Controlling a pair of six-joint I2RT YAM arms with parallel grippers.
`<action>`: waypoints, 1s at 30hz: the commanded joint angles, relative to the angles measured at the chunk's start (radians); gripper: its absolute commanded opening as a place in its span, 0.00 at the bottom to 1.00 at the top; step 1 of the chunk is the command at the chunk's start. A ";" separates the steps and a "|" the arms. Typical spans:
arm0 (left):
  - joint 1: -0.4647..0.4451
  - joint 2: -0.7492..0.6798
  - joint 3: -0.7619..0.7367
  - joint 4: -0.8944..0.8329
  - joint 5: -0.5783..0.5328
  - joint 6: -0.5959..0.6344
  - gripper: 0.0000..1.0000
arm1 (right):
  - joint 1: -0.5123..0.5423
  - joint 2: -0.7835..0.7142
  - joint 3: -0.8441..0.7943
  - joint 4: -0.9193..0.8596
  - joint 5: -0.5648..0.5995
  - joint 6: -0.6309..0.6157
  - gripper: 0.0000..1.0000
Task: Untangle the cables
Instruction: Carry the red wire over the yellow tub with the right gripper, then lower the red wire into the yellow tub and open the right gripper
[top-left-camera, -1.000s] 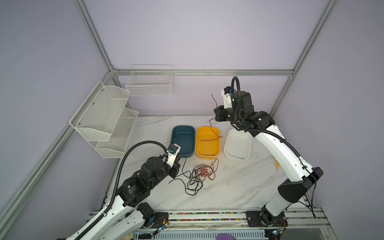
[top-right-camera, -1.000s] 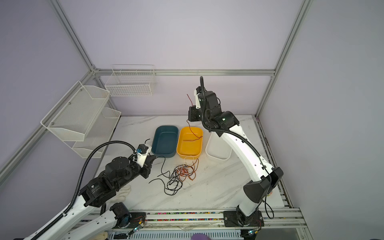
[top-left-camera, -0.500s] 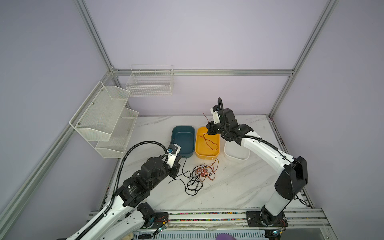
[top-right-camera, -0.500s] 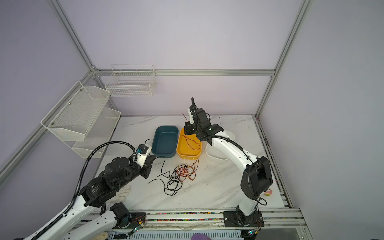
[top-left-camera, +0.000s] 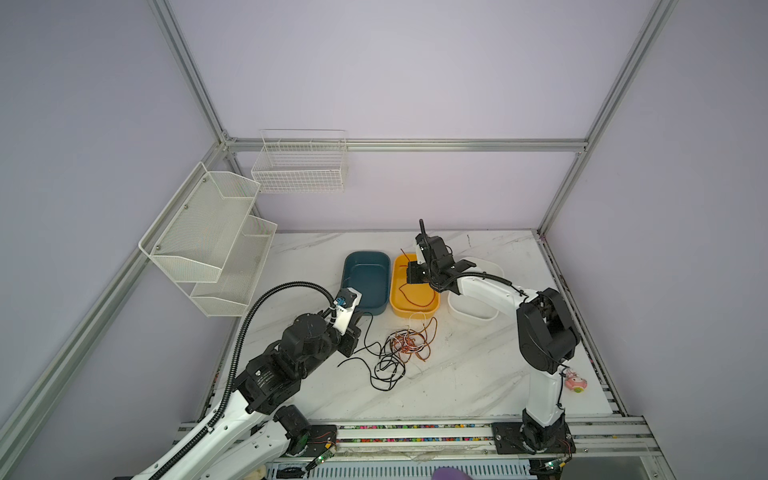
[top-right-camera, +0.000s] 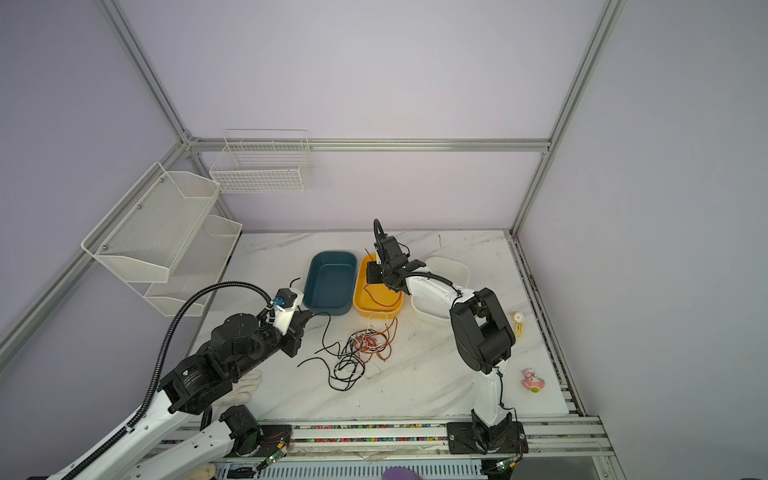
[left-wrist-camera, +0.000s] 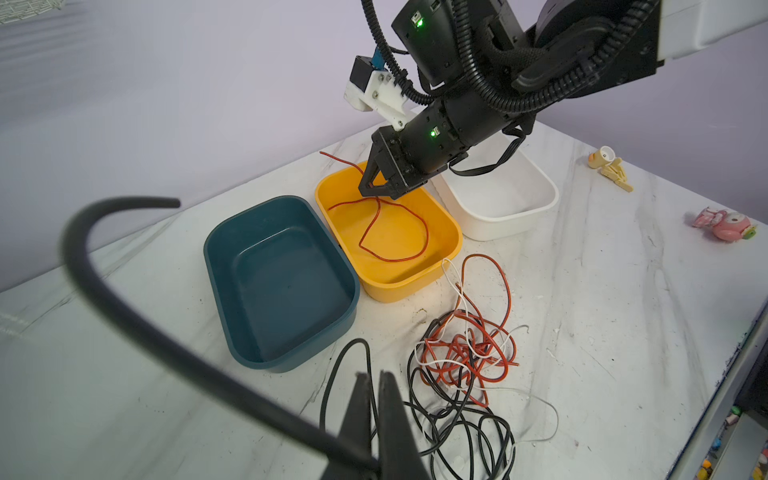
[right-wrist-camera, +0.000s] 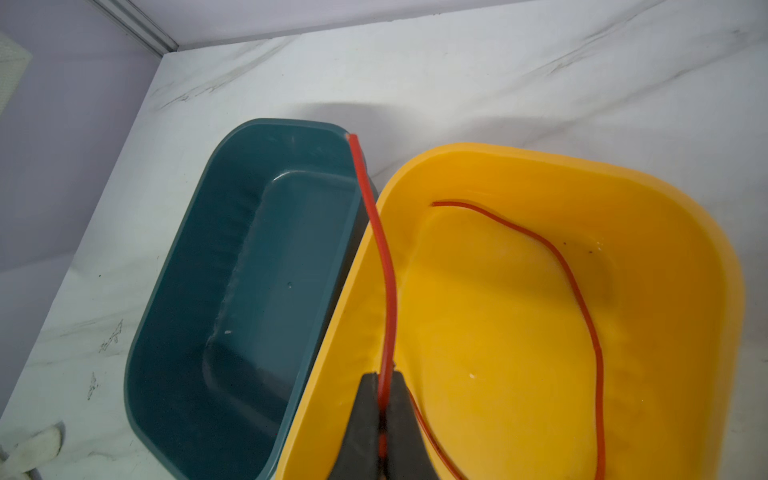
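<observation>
The right gripper should lower a little next, over the yellow bin's bottom, and release the red cable (right-wrist-camera: 376, 232) there, as its short end still sticks up over the yellow bin's far edge.
A tangle of black, red-orange and white cables (top-left-camera: 399, 349) (top-right-camera: 361, 345) (left-wrist-camera: 461, 357) lies on the marble table in front of the bins. My right gripper (right-wrist-camera: 384, 376) (left-wrist-camera: 374, 192) hangs low inside the yellow bin (right-wrist-camera: 582, 166) (top-left-camera: 432, 309), shut on a red cable (right-wrist-camera: 376, 232). That cable's long part curls on the bin floor (left-wrist-camera: 395, 232) and its short end sticks up over the yellow bin's far edge. My left gripper (left-wrist-camera: 374, 376) (top-right-camera: 308, 318) is just left of the tangle, shut on a black cable (left-wrist-camera: 332, 374) that runs into the pile.
A teal bin (top-left-camera: 365, 282) and a white bin (top-left-camera: 478, 318) flank the yellow one. White wire racks (top-left-camera: 208, 241) hang at the left and a basket (top-left-camera: 299, 166) on the back wall. A pink toy (top-right-camera: 532, 380) and a yellow toy (top-right-camera: 517, 324) lie at the right.
My right arm has come down from high above the bins into the yellow bin, and the red cable it carries now lies there. The left arm has not moved.
</observation>
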 joint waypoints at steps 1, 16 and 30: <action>-0.003 -0.001 -0.006 0.014 0.006 -0.001 0.00 | -0.018 0.033 -0.007 0.029 -0.010 0.037 0.00; -0.003 0.004 -0.005 0.013 0.016 -0.001 0.00 | -0.033 0.009 0.009 -0.052 0.005 0.071 0.22; -0.002 0.008 -0.005 0.014 0.023 -0.002 0.00 | -0.032 -0.208 -0.089 -0.080 0.011 0.012 0.38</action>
